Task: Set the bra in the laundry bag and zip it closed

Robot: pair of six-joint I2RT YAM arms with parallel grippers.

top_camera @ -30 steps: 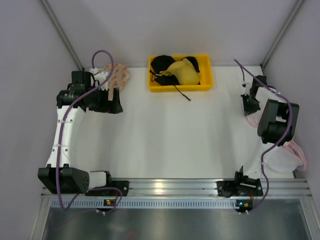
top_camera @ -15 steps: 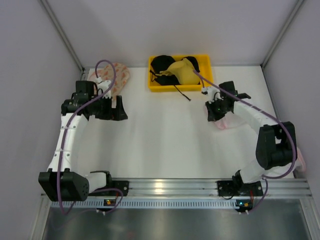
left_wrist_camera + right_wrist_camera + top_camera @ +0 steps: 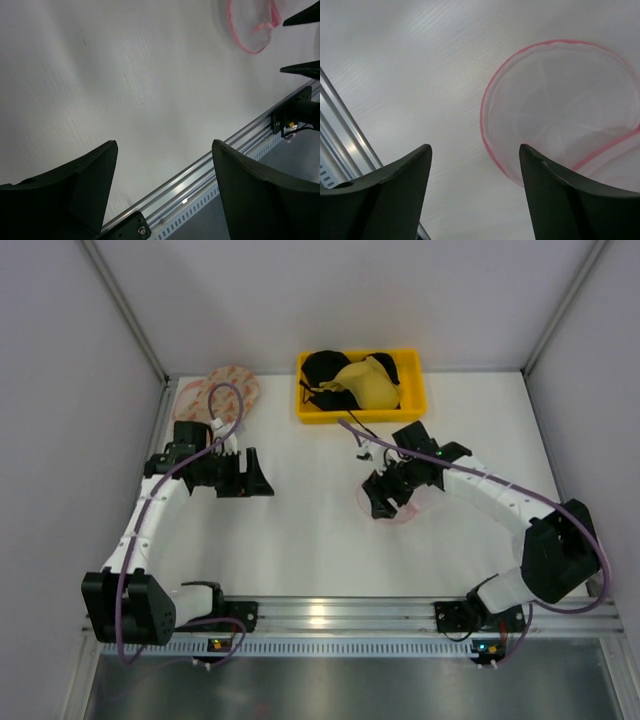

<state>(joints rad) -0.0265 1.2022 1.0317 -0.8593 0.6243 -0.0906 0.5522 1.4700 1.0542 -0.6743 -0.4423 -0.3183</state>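
Next, my right gripper moves outward toward the yellow bin (image 3: 360, 418), then down onto the white mesh, since my fingers hover short of it.
The mustard-yellow bra (image 3: 372, 382) lies on top of black bras in the yellow bin (image 3: 360, 418) at the back. The laundry bag (image 3: 416, 502), round white mesh with a pink rim, lies flat on the table right of centre. My right gripper (image 3: 383, 496) hovers open at the bag's left edge, holding nothing. In the right wrist view the laundry bag (image 3: 560, 110) lies just ahead and to the right of the right gripper (image 3: 475, 150). My left gripper (image 3: 264, 478) is open and empty left of centre, pointing right. In the left wrist view the left gripper (image 3: 165, 145) is over bare table, with the laundry bag (image 3: 250, 27) far off.
A larger oval pinkish bag with orange-red marks (image 3: 215, 390) lies at the back left, behind the left arm. Black bras (image 3: 325, 368) fill the bin. The aluminium rail (image 3: 340, 615) runs along the near edge. Grey walls close in both sides.
My right arm swung from the right edge to the middle carrying the laundry bag, then opened and let it drop on the table. My left arm moved right and nearer.
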